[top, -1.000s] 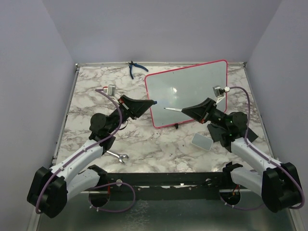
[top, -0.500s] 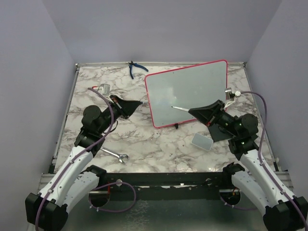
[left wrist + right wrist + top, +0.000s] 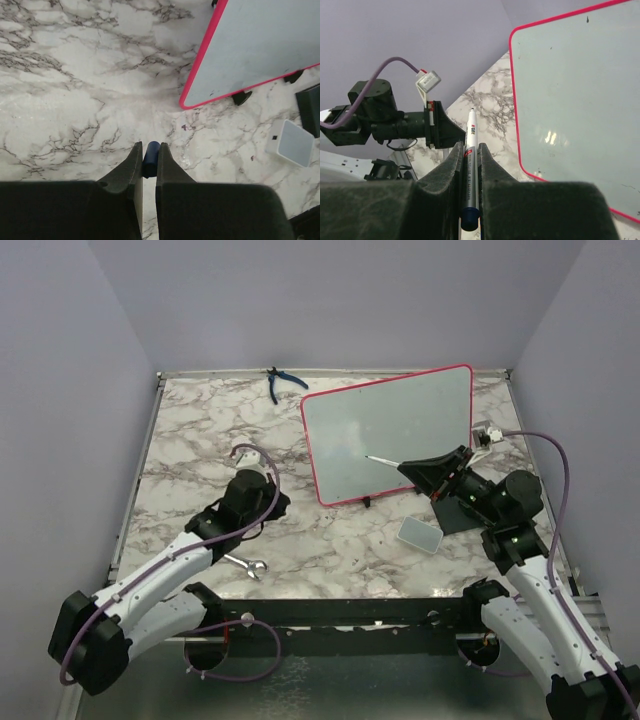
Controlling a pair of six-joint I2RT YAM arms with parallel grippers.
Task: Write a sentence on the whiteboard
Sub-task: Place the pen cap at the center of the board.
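Observation:
I need to lower the cap in my left gripper next, toward that open patch (image 3: 291, 510) (image 3: 152, 133) beside the whiteboard's near corner. Then I should let go of the cap on the marble.
The whiteboard (image 3: 395, 430), glossy white with a red-pink frame, stands tilted at the back right; it also shows in the wrist views as the whiteboard (image 3: 260, 45) and the whiteboard (image 3: 575, 100). No sentence is in view on it. My right gripper (image 3: 422, 471) (image 3: 470, 146) is shut on a white marker (image 3: 471, 135) with its tip uncapped. In the top view the marker (image 3: 381, 461) points at the board's lower left; the right wrist view shows its tip off the board. My left gripper (image 3: 262, 505) (image 3: 150, 148) points down over the marble, shut on a small dark blue cap (image 3: 150, 159).
Blue pliers (image 3: 283, 383) lie at the back edge. A metal wrench (image 3: 245, 563) lies near the left arm. A small grey pad (image 3: 418, 535) (image 3: 294, 143) and a black block (image 3: 455, 515) lie in front of the board, by the right arm.
My left arm has drawn back from the board's left edge and turned its gripper down to the table. The right gripper has shifted right with the marker.

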